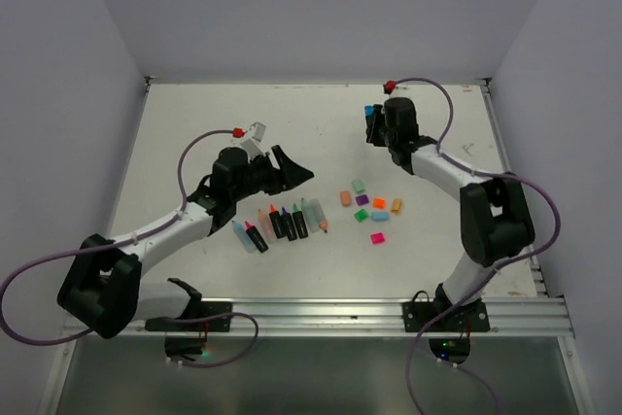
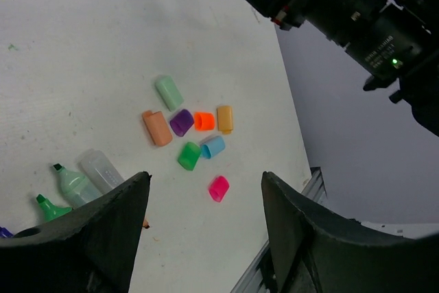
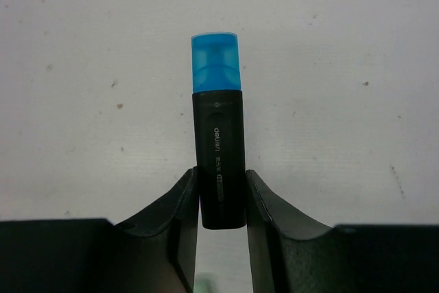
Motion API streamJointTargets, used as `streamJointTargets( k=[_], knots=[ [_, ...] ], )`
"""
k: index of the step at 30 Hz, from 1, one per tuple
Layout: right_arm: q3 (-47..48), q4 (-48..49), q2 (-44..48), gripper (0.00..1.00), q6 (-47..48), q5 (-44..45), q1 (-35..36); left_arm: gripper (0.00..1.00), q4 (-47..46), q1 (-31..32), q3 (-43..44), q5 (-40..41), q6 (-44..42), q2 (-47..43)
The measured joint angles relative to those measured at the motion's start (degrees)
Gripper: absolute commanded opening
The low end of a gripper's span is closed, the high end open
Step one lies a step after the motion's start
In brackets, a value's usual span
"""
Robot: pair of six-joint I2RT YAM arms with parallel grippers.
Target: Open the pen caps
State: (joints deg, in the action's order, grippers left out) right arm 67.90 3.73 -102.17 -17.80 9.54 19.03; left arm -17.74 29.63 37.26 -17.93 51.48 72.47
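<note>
The highlighter is still capped, so next my left gripper should move toward the blue cap [image 1: 369, 111] to its right in the top view and close around it.
My right gripper [image 3: 221, 178] is shut on the black body of a highlighter [image 3: 219, 156] whose blue cap [image 3: 216, 62] is still on and points away from the fingers. In the top view this gripper [image 1: 375, 129] holds it at the far right of the table, blue cap [image 1: 369, 111] showing. Several loose caps lie mid-table [image 1: 369, 206]: pale green [image 2: 168, 92], salmon [image 2: 158, 128], purple [image 2: 181, 122], orange [image 2: 204, 121], amber [image 2: 225, 119], green [image 2: 189, 156], cyan [image 2: 212, 147], pink [image 2: 219, 188]. My left gripper [image 1: 292, 170] is open and empty, hovering left of the caps, which in its own view lie beyond the gap between the fingers [image 2: 204, 178].
A row of uncapped highlighters [image 1: 282, 224], black and pale bodies, lies in front of the left gripper; two pale ones show in the left wrist view [image 2: 103, 169]. The right arm [image 2: 357, 12] crosses that view's top right. The metal rail [image 1: 340, 313] marks the near table edge.
</note>
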Motion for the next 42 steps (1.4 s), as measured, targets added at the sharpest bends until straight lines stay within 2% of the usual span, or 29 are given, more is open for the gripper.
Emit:
streamJointTargets(
  k=[3,7,12,17,23,31,42],
  knots=[
    [-7.63,0.52,9.73,0.00,-0.55,-1.99,1.75,0.67,0.85,0.00,1.49,-1.49,0.52,1.53],
    [-16.00,-1.25,21.11,0.00,-0.83,-3.13,7.80,0.66,2.12,0.00,4.52,-2.99,1.64,3.13],
    [-18.64,-6.64,28.96,0.00,-0.87,-4.81,14.67,0.66,0.96,0.00,4.92,-5.99,3.93,5.35],
    [-19.71,-10.97,35.23,0.00,-1.27,-5.51,16.70,0.66,0.42,0.00,4.37,-7.19,5.51,6.38],
    [-21.53,-12.52,36.20,0.00,-1.33,-6.80,19.06,0.66,-1.11,0.00,4.33,-7.67,6.51,6.71],
    [-23.67,-13.62,36.22,0.00,-2.43,-7.54,24.33,0.64,-5.38,0.00,4.33,-11.34,10.05,11.98],
    [-23.67,-13.49,36.26,0.00,-3.74,-6.45,28.06,0.57,-9.75,0.00,4.09,-13.18,13.62,12.94]
  ],
)
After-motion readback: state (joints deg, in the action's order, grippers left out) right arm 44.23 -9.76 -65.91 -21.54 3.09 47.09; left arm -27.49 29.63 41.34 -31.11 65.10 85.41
